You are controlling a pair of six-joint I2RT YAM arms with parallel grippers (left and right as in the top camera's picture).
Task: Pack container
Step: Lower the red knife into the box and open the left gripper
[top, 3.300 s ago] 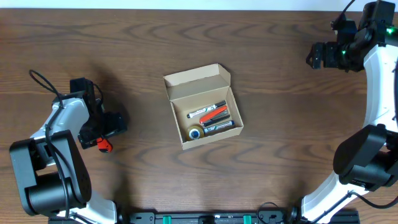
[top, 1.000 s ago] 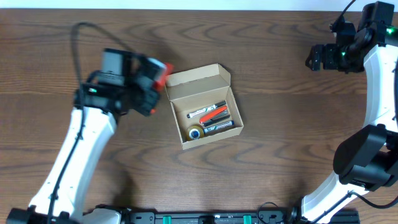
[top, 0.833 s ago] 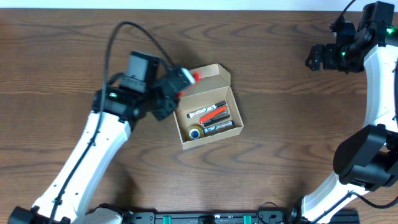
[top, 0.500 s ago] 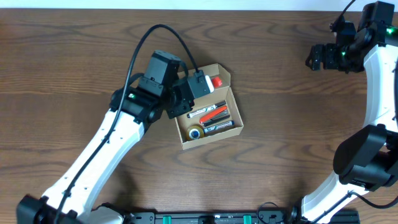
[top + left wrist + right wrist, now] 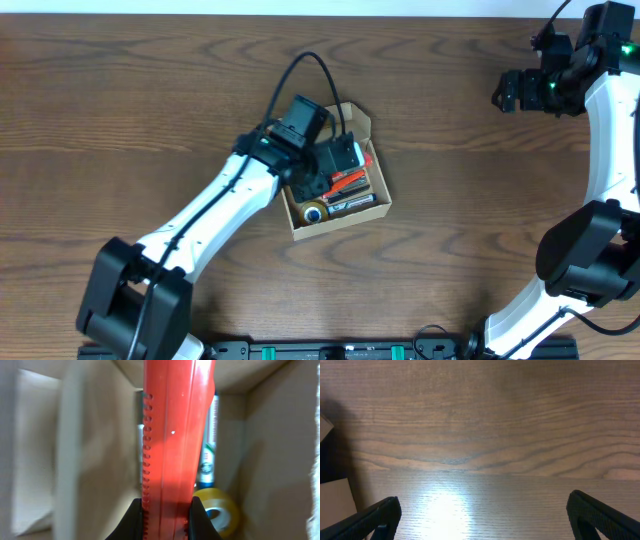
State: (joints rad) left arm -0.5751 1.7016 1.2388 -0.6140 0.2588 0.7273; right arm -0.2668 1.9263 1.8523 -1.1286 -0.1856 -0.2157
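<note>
I need to lower the long red tool deeper into the box with my left gripper first, to get it beside the tape roll.
The container (image 5: pixel 357 119) is a small tan cardboard box in the middle of the table, its flap lid standing open at the back. Inside lie markers (image 5: pixel 352 206) and a yellow tape roll (image 5: pixel 315 213). My left gripper (image 5: pixel 344 163) reaches into the open box from the left, shut on a long red tool with a toothed edge (image 5: pixel 175 435). The left wrist view looks down along the tool into the box, past my left gripper (image 5: pixel 165 521), to the tape roll (image 5: pixel 216 513) and a marker (image 5: pixel 207 452). My right gripper (image 5: pixel 500 93) hangs open at the far right, with nothing between its fingers (image 5: pixel 379 516).
The dark wood table (image 5: pixel 150 80) surrounds the box on all sides. The left arm (image 5: pixel 200 225) stretches diagonally from the lower left up to the box. A corner of pale cardboard (image 5: pixel 335 502) shows at the left edge of the right wrist view.
The left arm has swung right with the red tool, from beside the box's left side to over and into the box. The right arm has not moved.
</note>
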